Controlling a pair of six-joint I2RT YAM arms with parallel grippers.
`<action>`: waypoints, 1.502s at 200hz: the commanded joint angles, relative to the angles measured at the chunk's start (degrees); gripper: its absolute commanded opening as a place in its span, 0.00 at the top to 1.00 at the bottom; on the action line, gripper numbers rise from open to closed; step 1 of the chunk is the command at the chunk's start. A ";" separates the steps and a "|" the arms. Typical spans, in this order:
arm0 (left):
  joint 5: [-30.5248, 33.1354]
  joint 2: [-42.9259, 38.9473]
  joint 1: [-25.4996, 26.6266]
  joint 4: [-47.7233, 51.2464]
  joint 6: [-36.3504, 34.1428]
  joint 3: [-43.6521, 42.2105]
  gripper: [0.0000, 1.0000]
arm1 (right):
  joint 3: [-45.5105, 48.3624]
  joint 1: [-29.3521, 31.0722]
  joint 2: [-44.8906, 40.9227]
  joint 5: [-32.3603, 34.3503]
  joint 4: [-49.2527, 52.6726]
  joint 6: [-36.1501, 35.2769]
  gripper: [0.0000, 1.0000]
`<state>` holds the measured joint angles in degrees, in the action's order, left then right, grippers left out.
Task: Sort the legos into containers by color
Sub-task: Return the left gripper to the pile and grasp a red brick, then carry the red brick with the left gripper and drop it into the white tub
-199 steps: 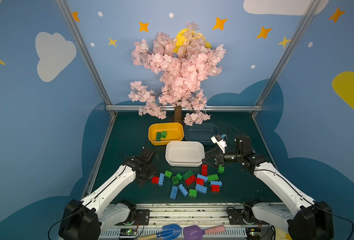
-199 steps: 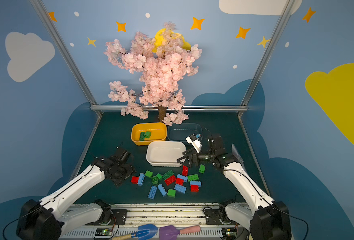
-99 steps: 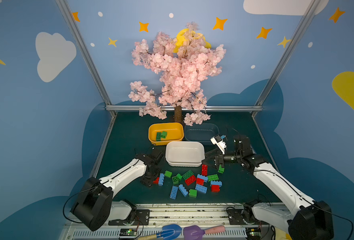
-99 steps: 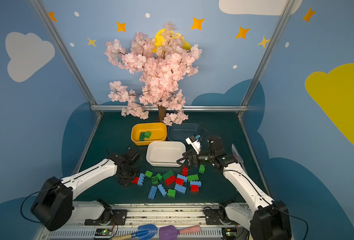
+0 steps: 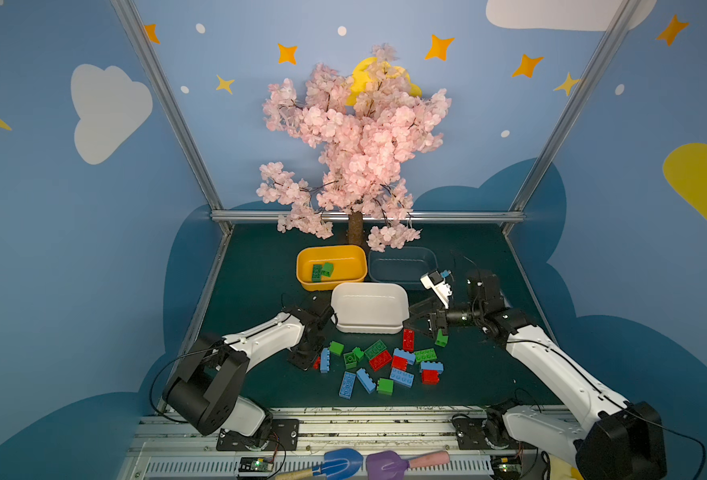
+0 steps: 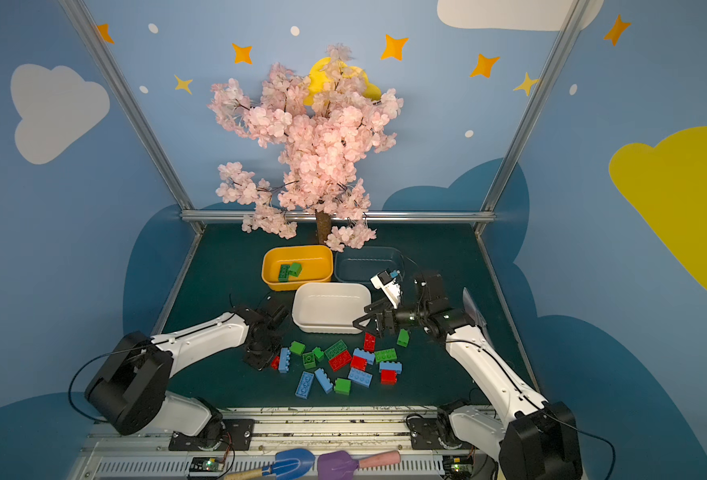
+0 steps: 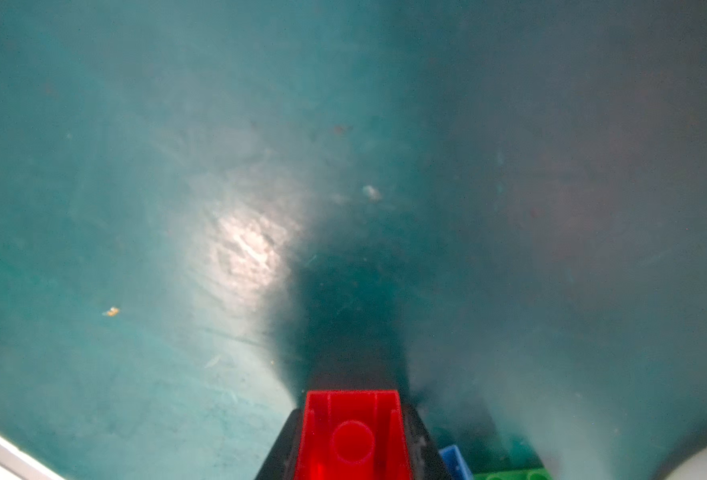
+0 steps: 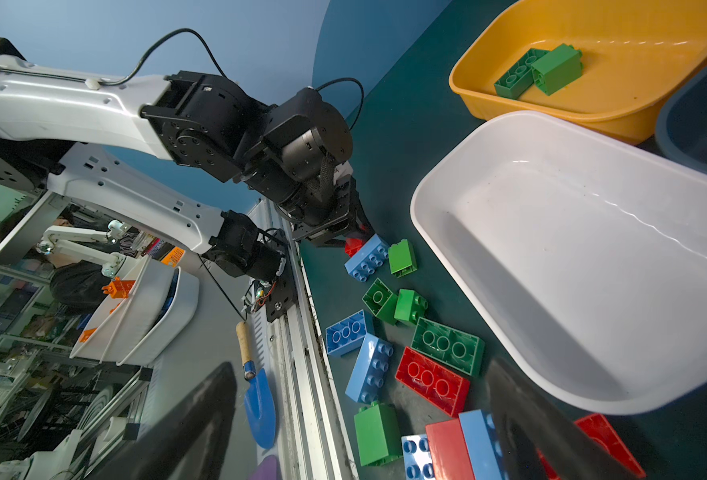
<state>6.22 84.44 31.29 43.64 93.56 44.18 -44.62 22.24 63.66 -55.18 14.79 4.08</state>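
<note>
The red lego goes up and outward in my left gripper next, for release over the white container's left end. This is because that end lies outward of my gripper.
Red, green and light blue legos [image 5: 385, 365] lie scattered in front of the white container [image 5: 368, 303], which holds nothing. My left gripper [image 5: 308, 361] is down at the pile's left edge, shut on a red lego [image 7: 351, 440] that sits between its black fingers. A light blue lego [image 5: 325, 360] lies right beside it. My right gripper [image 5: 420, 322] hovers open over the pile's right end, above a red lego [image 5: 407, 338] and a green one [image 5: 441, 337]. The yellow container [image 5: 301, 274] holds two green legos [image 5: 321, 272]. The dark blue container [image 5: 401, 266] looks bare.
A pink blossom tree [image 5: 356, 166] stands behind the containers at the back. A blue toy shovel [image 5: 339, 461] and a purple one [image 5: 385, 463] lie on the front rail. Metal frame posts and blue walls close in the sides.
My left arm stretched forward and down to the pile's left edge, and its jaws closed on the red lego. The right arm has barely moved.
</note>
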 commanded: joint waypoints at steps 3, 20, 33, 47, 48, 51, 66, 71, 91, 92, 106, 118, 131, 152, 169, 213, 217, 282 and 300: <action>3.58 -2.43 -0.46 2.70 -5.92 3.17 0.77 | 0.05 0.07 -1.26 -0.21 0.21 -0.42 0.08; 2.17 -2.80 -2.27 1.80 -17.63 6.20 0.77 | -0.06 0.00 -1.24 -0.30 -0.32 0.11 0.08; 1.21 -1.77 -2.97 2.39 -27.52 10.29 0.77 | -0.10 -0.09 -1.09 -0.35 -0.62 0.36 0.08; 2.75 0.43 -2.96 6.19 -36.68 16.22 0.77 | -0.35 -0.22 -1.12 -0.25 -0.64 0.57 0.08; 2.84 0.62 -2.97 6.37 -37.30 16.60 0.77 | -0.32 -0.20 -1.15 -0.22 -0.64 0.62 0.08; 3.16 0.99 -2.94 6.94 -39.24 17.75 0.77 | -0.40 -0.27 -1.20 -0.12 -0.64 0.66 0.08; 3.83 2.91 -2.97 8.00 -47.31 22.23 0.77 | -0.42 -0.35 -1.29 -0.06 -0.93 0.95 0.08; 4.05 3.58 -2.98 8.12 -49.35 23.62 0.77 | -0.43 -0.35 -1.28 -0.02 -1.06 0.94 0.08; 4.16 6.86 -2.94 9.16 -56.73 30.26 0.77 | -0.81 -0.66 -1.18 -0.02 -0.83 0.93 0.08; 4.15 7.09 -2.92 9.26 -56.99 30.61 0.77 | -0.86 -0.68 -1.17 -0.02 -0.78 0.93 0.08; 3.80 9.69 -2.58 9.58 -60.13 34.41 0.77 | -1.03 -0.86 -1.32 0.07 -0.56 0.77 0.08; 3.46 12.10 -2.32 9.58 -61.59 36.93 0.77 | -1.00 -0.97 -1.43 0.30 -0.55 0.80 0.08; 2.98 14.45 -1.87 8.89 -62.27 38.89 0.77 | -0.91 -1.07 -1.59 0.47 -0.55 0.78 0.08; 1.46 17.89 -0.93 6.11 -61.87 40.70 0.77 | -0.74 -1.19 -1.44 0.77 -0.72 0.73 0.08; 3.75 21.48 0.70 7.13 -61.50 44.30 0.76 | -0.91 -1.39 -1.35 0.86 -0.76 0.71 0.08; 10.78 29.58 1.97 9.11 -61.90 49.75 0.75 | -0.69 -1.59 -1.45 1.04 -0.59 0.62 0.08; 11.14 30.19 2.14 9.22 -61.92 50.08 0.75 | -0.66 -1.59 -1.52 1.03 -0.62 0.67 0.08; 13.40 32.57 3.50 9.96 -63.60 50.83 0.55 | -0.01 -1.76 -2.29 1.29 -0.79 0.73 0.08; 13.02 30.61 3.69 11.30 -63.36 50.79 0.43 | 0.03 -1.77 -2.30 1.20 -1.17 0.82 0.08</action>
<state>18.33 117.93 34.59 51.86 30.74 93.67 -44.62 20.71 62.46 -54.02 14.72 4.73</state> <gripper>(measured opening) 0.499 0.924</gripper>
